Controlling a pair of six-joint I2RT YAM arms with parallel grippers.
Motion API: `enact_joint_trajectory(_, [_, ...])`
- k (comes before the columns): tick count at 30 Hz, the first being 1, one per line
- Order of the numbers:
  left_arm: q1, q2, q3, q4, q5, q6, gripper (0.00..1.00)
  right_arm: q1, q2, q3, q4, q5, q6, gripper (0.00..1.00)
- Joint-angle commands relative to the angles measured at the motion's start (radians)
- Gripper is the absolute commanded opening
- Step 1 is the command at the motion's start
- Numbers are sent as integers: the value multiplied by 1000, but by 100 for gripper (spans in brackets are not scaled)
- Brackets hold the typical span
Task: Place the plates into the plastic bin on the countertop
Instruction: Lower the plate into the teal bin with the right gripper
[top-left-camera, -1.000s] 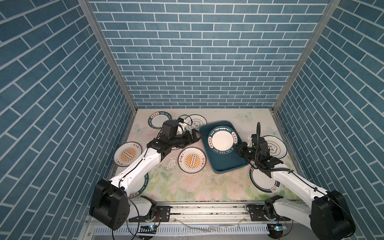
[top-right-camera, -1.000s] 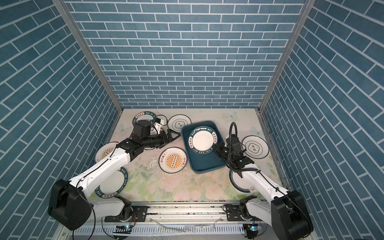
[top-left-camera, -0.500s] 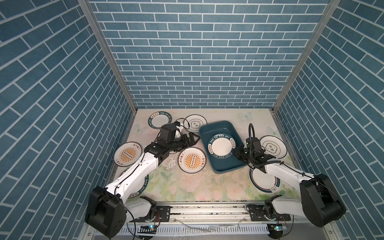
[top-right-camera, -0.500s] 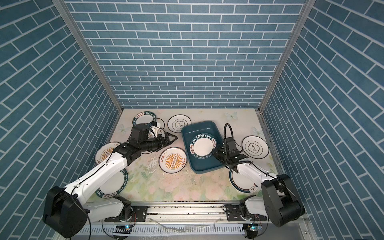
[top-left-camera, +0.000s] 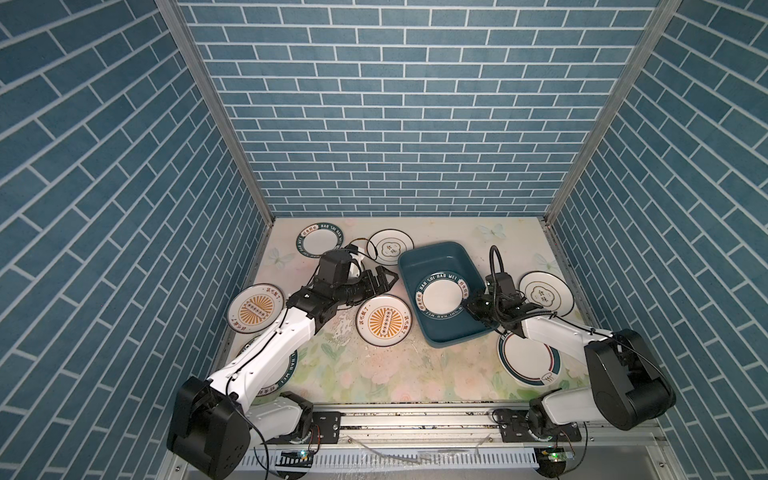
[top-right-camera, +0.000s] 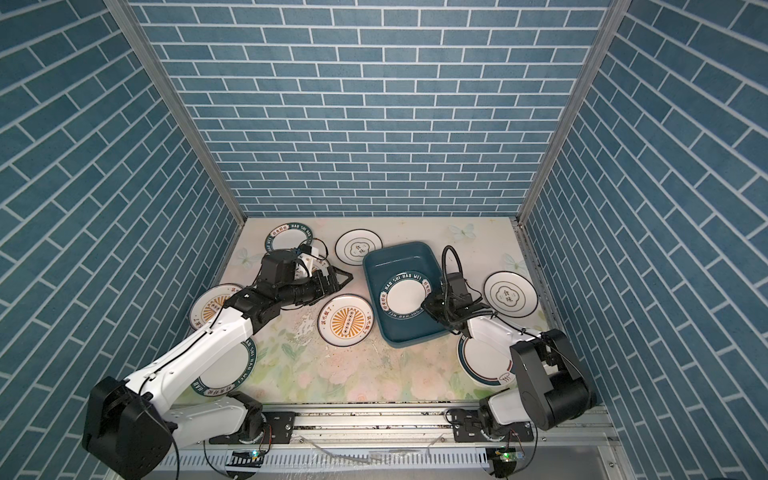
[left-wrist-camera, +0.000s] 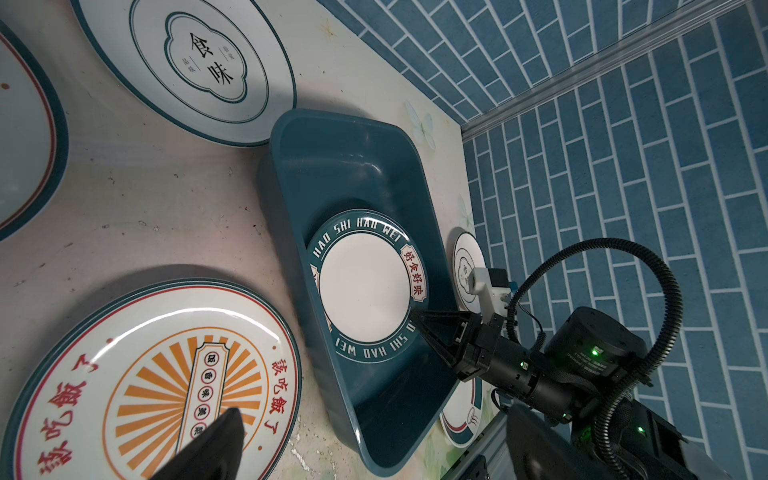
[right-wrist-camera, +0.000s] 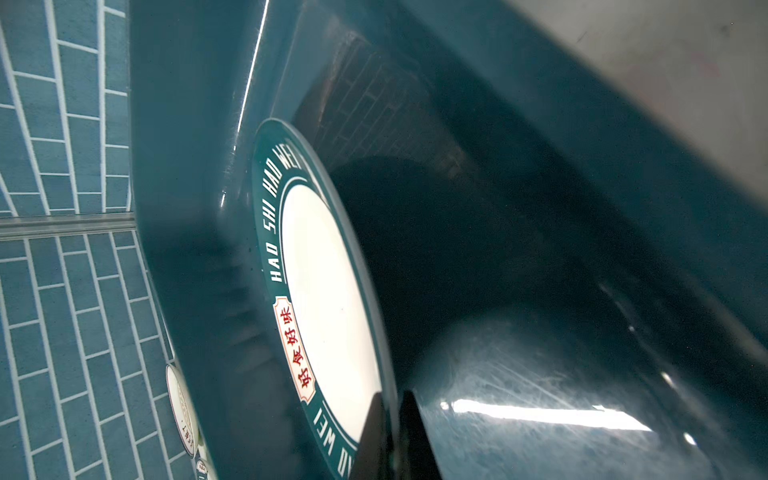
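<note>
The right gripper nudges slightly outward next and releases the lettered plate's rim, since the bare bottom by the bin's far end (top-left-camera: 436, 264) lies outward of it.
The teal plastic bin (top-left-camera: 432, 249) (top-right-camera: 399, 249) (left-wrist-camera: 332, 166) (right-wrist-camera: 540, 249) lies on the flowered countertop (top-left-camera: 374, 374). Inside it a teal-rimmed lettered plate (top-left-camera: 440, 295) (top-right-camera: 403, 299) (left-wrist-camera: 363, 286) (right-wrist-camera: 328, 299) rests tilted. My right gripper (top-left-camera: 471, 301) (top-right-camera: 429, 306) (left-wrist-camera: 415, 318) (right-wrist-camera: 390, 399) is shut on that plate's near-right rim. My left gripper (top-left-camera: 384, 280) (top-right-camera: 343, 282) hovers open and empty just left of the bin, above a sunburst plate (top-left-camera: 384, 320) (top-right-camera: 347, 320) (left-wrist-camera: 158, 374). One of its fingers (left-wrist-camera: 216, 440) shows over that plate.
More plates lie around: a sunburst plate (top-left-camera: 255, 307) at the left, a lettered plate (top-left-camera: 321, 241) and a cloud plate (top-left-camera: 390, 247) at the back, a cloud plate (top-left-camera: 546, 297) at the right, a banded plate (top-left-camera: 528, 359) under my right arm, a lettered plate (top-left-camera: 286, 374) under my left arm.
My right gripper has come down and drawn nearer with the lettered plate, which now sits lower in the bin. My left gripper has stayed open and shifted only slightly.
</note>
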Motion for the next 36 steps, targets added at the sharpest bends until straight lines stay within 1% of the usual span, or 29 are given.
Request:
enact_joint_trajectory(1, [-4,-13,-9,1,-2,17,100,-3,17,47,23,24,-10,0])
enact_joint_trajectory(7, [-4,-5,-6,-3,-7,25,100,-3,41,73,-25,40,-12,0])
enact_joint_trajectory(10, [-4,-2,0,-9,-8,30,100,-3,42,80,-61,60,-14,5])
enact_joint_trajectory(15, [-4,-12,13,-34,-19,45,100,-3,52,89,-77,76,-17,11])
enact_joint_trajectory(32, [-3,-31,12,-58,-30,54,100,-3,135,124,-63,83,-16,12])
enact_joint_trajectory(35, [-3,-29,13,-55,-27,52,100,-2,136,120,-66,87,-15,13])
enact_joint_trajectory(36, [-3,-28,13,-54,-27,52,100,-3,139,121,-70,89,-12,15])
